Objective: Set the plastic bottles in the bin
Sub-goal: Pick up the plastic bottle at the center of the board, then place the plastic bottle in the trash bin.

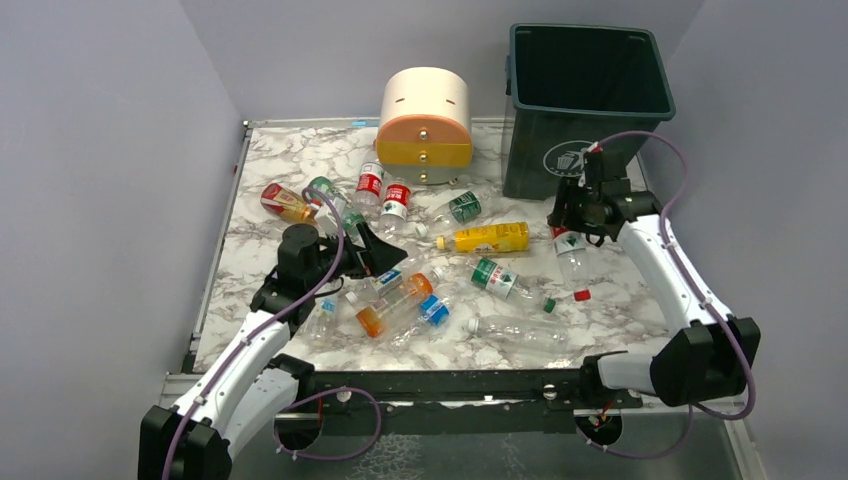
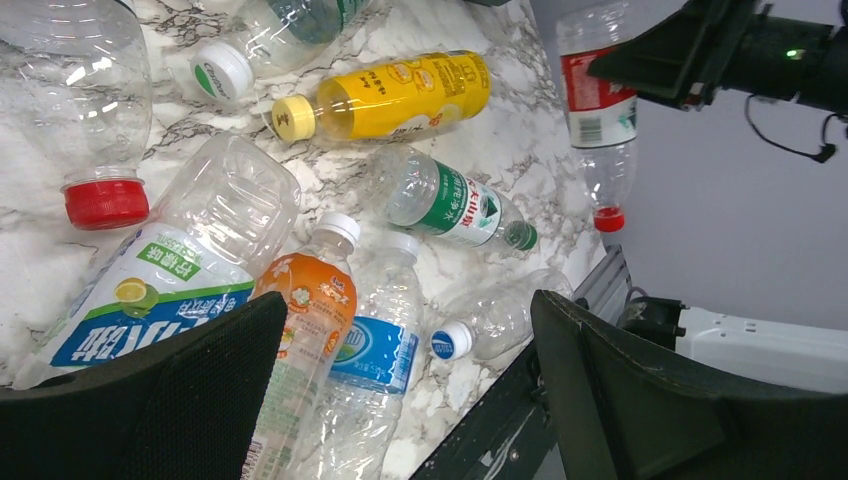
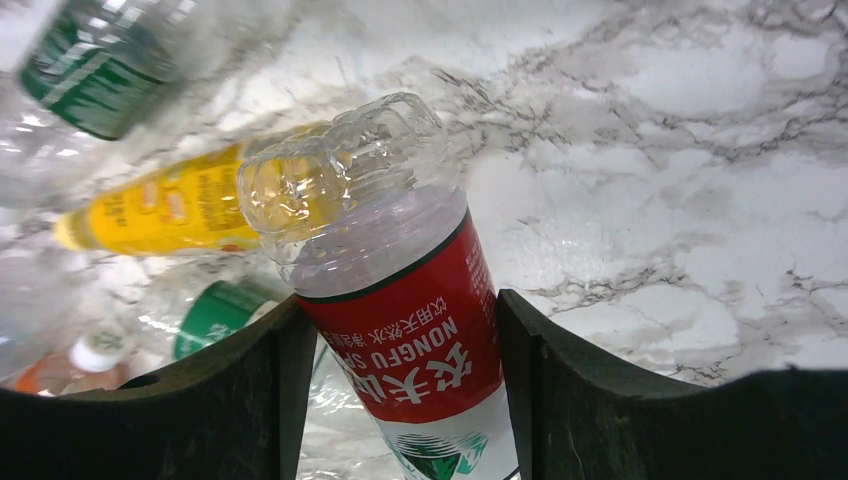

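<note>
The bin's opening (image 1: 590, 68) lies higher up and outward, so I will next move my right gripper up and outward over it and let the bottle go there.
My right gripper (image 1: 573, 226) is shut on a clear plastic bottle with a red label (image 3: 415, 330). It grips the label, and the bottle hangs cap-down (image 1: 574, 262) just in front of the dark green bin (image 1: 590, 100). In the left wrist view the same bottle (image 2: 598, 110) shows held off the table. My left gripper (image 1: 375, 255) stands wide open above the cluster of bottles at the table's middle, with nothing between its fingers (image 2: 410, 390). Under it lie an orange bottle (image 2: 300, 330) and a blue-labelled one (image 2: 375, 350). A yellow bottle (image 1: 490, 238) and a green-labelled one (image 1: 497, 277) lie between the arms.
A cream-and-orange round drawer unit (image 1: 425, 125) stands at the back, left of the bin. Several more bottles lie in front of it, red-labelled ones (image 1: 370, 185) among them. A clear bottle (image 1: 515, 331) rests near the front edge. Grey walls close in the table on both sides.
</note>
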You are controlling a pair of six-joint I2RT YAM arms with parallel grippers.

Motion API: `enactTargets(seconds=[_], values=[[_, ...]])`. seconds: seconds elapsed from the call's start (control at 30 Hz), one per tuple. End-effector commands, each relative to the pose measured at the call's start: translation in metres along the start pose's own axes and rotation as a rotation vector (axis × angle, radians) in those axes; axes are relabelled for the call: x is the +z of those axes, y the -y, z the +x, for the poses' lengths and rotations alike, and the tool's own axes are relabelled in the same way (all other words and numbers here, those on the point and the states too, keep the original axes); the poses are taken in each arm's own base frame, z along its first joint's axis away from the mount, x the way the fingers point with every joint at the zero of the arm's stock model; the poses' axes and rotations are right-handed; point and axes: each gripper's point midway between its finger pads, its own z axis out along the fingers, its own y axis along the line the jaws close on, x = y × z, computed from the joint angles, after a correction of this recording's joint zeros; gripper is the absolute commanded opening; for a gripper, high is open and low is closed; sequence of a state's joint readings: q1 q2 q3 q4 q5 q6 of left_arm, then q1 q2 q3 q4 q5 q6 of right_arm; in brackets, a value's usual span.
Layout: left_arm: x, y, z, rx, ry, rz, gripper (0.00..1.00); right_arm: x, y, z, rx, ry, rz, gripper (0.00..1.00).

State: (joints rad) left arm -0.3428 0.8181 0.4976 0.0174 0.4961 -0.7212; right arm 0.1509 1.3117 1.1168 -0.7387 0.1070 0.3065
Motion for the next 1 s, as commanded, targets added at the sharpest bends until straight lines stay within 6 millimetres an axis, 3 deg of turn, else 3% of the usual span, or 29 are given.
enactTargets(seconds=[0.0,0.37,0.53,0.7,0.97], values=[[0.000,0.001,-0.002,0.002,0.025,0.006,0.99,-0.047,-0.018,-0.028,0.002,0.077,-0.099,0.41],[0.007,0.000,-0.005,0.020,0.011,0.004,0.99,-0.145,-0.054,-0.090,0.037,0.247,-0.299,0.41],[0.008,0.001,-0.008,0.022,0.016,0.006,0.99,-0.180,-0.076,-0.122,0.061,0.328,-0.418,0.42],[0.011,0.003,-0.017,0.046,0.013,-0.011,0.99,-0.205,-0.103,-0.164,0.077,0.412,-0.537,0.42],[0.015,0.009,-0.036,0.069,0.012,-0.047,0.99,-0.226,-0.137,-0.247,0.088,0.597,-0.663,0.43]])
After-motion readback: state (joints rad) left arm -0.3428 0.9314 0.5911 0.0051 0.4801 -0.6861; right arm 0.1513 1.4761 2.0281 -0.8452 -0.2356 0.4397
